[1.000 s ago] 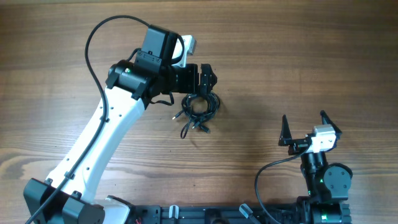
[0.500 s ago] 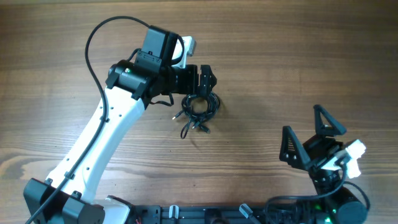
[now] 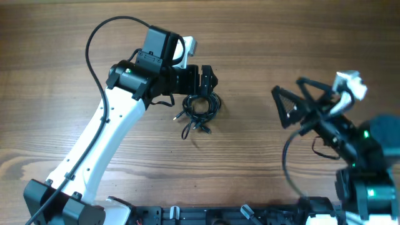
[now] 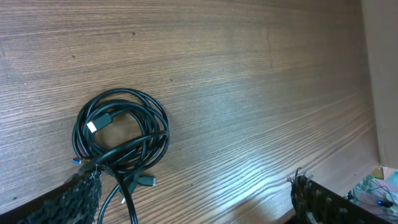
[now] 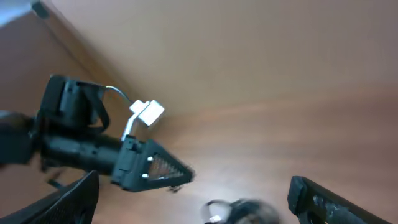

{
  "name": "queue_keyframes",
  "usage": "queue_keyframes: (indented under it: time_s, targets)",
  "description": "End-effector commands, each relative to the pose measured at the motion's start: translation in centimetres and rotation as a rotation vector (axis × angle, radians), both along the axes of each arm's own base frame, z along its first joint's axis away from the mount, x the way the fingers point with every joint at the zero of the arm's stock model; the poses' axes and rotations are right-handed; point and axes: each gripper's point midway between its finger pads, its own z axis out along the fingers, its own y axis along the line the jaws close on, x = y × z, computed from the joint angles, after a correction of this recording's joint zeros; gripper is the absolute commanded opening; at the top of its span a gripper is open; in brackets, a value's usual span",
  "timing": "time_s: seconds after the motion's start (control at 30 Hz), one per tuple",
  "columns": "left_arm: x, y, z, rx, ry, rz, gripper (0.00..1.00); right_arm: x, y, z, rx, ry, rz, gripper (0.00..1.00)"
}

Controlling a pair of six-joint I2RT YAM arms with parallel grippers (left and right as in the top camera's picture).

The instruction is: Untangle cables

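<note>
The coil's near parts lie below my right gripper and to its left in the overhead view, so it will go down across the table onto them next.
The cables (image 3: 200, 107) lie in one tangled black coil on the wooden table, with plug ends trailing toward the front. My left gripper (image 3: 209, 79) hovers over the coil's far edge, open. In the left wrist view the coil (image 4: 121, 134) sits at the left, its lower edge against my left fingertip (image 4: 81, 196); the left gripper (image 4: 193, 202) holds nothing. My right gripper (image 3: 300, 100) is raised at the right, open and pointing toward the coil. Its wrist view is blurred: the right gripper (image 5: 196, 202) frames the cables (image 5: 244, 213) low in the picture.
The white left arm (image 3: 106, 134) crosses the table diagonally from the front left, with a thick black wire (image 3: 94, 44) looping above it. The left arm's gripper (image 5: 149, 168) appears in the right wrist view. The table edge (image 4: 373, 124) shows at the right of the left wrist view.
The right arm has lifted from the front right edge and swung up and left toward the middle, gripper still open. The left arm and the cables have not moved.
</note>
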Motion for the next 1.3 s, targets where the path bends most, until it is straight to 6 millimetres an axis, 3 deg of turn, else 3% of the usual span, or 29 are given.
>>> queue_keyframes:
  time_s: [0.0, 0.2, 0.43, 0.57, 0.6, 0.7, 0.87, 1.0, 1.17, 1.27]
  targets:
    - [-0.1, -0.4, 1.0, -0.021, -0.021, -0.018, 1.00, -0.6, 3.0, 0.1, 0.128, 0.114, 0.222, 0.98]
    - [-0.1, -0.4, 1.0, -0.020, -0.021, -0.018, 1.00, 0.4, 3.3, -2.0, 0.129, 0.238, 0.228, 0.96]
    - [-0.1, -0.4, 1.0, -0.021, -0.021, -0.018, 1.00, 1.7, 0.5, -3.8, -0.154, 0.421, 0.047, 0.96]
    - [0.1, -0.2, 1.0, -0.009, -0.025, -0.007, 1.00, 1.8, 3.0, -3.8, -0.178, 0.429, 0.151, 0.99]
    - [0.4, 0.3, 0.8, 0.009, -0.022, 0.034, 1.00, 1.6, 3.8, -3.8, -0.173, 0.426, 0.187, 0.99]
    - [2.1, 4.5, -0.4, 0.085, 0.042, 0.350, 1.00, 1.5, 6.8, -4.5, -0.178, 0.444, 0.276, 1.00]
    - [3.0, 9.7, -1.1, 0.090, 0.115, 0.517, 1.00, 1.6, 9.8, -7.9, -0.201, 0.588, 0.304, 1.00]
    - [2.9, 14.1, -1.8, 0.115, 0.171, 0.622, 1.00, 1.5, 13.8, -9.9, -0.236, 0.607, 0.393, 0.98]
    - [2.9, 16.0, -2.1, 0.148, 0.177, 0.673, 1.00, 1.6, 15.6, -14.9, -0.334, 0.745, 0.292, 0.84]
    - [3.0, 16.9, -2.1, 0.187, 0.158, 0.700, 1.00, 1.1, 17.0, -17.3, -0.372, 0.805, 0.319, 0.76]
